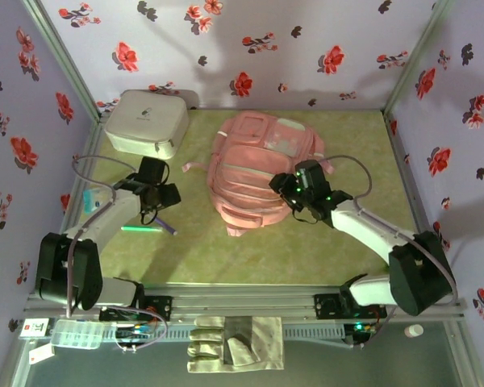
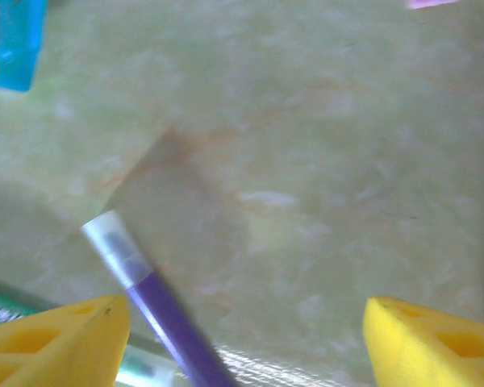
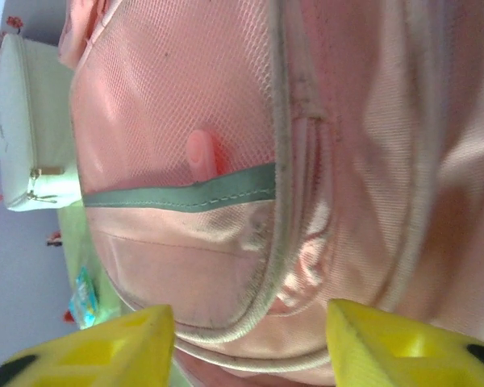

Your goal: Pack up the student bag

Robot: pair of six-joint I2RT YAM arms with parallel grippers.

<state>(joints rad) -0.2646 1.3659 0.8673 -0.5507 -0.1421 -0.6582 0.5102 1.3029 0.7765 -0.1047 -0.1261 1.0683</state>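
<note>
The pen lies at an angle to my left gripper's fingers. This gripper will next move down and back, turning, onto the purple pen near its clear end (image 1: 160,221) (image 2: 143,282).
The pink student bag (image 1: 250,173) lies flat in the middle of the green table, its mesh front pocket with a green trim (image 3: 185,193) facing up. My right gripper (image 1: 287,193) hovers at the bag's right edge, and my right gripper (image 3: 250,339) stands open with the bag's piped seam between its yellow fingers. My left gripper (image 1: 163,211) is low over the table left of the bag. In its wrist view my left gripper (image 2: 246,343) is open, and a purple pen (image 2: 157,310) lies loose on the table close to its left finger. A green pen (image 1: 141,229) lies beside the purple pen (image 1: 166,225).
A white-grey zip case (image 1: 145,121) stands at the back left, close to the bag's top. A blue packet (image 1: 91,197) lies at the left edge under the left arm. Flowered walls close in three sides. Gloves (image 1: 234,343) rest on the front rail.
</note>
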